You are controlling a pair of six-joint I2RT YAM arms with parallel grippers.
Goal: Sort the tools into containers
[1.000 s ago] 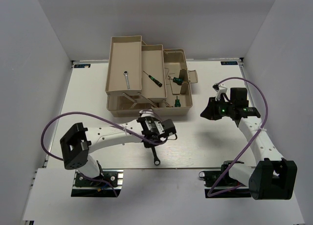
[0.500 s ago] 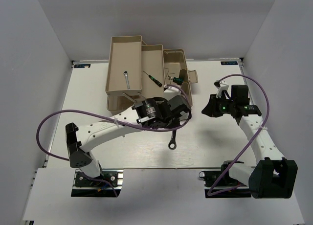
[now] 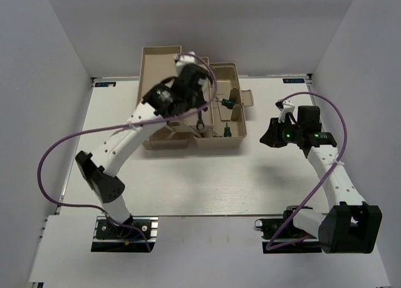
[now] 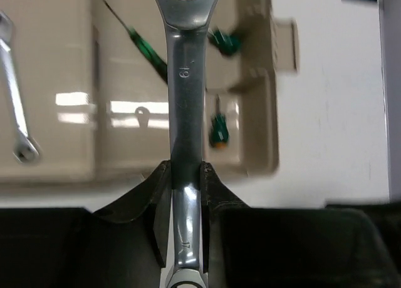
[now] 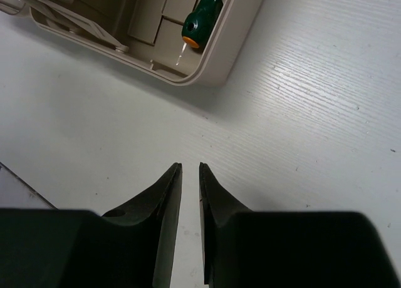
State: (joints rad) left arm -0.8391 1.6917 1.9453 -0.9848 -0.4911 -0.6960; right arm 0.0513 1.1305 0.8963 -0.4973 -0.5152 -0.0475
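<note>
One tray already holds the short wrench, so the left gripper will next go outward and to the left in the top view, then come down beside that short wrench.
My left gripper (image 4: 186, 169) is shut on the shank of the long silver wrench (image 4: 186, 81), held in the air over the beige trays (image 4: 56, 169). From above, the wrench's end (image 3: 199, 126) sticks out below the left gripper (image 3: 197, 109). A short wrench (image 4: 15, 119) lies in the left tray. A thin green-handled screwdriver (image 4: 148, 48) lies in the middle tray. Two stubby green screwdrivers (image 3: 228, 102) (image 3: 227, 131) sit in the toolbox (image 3: 227, 71). My right gripper (image 3: 268, 139) hovers right of the toolbox, jaws slightly apart, holding nothing.
The right wrist view shows the toolbox's rounded corner (image 5: 207, 72) with one green screwdriver (image 5: 200, 9) inside, above the right gripper (image 5: 189, 175) and bare white table (image 5: 301, 131). Purple cables loop from both arms. White walls enclose the table.
The left arm has lifted the long wrench off the table front and swung it up and back over the trays. The right arm has moved slightly back.
</note>
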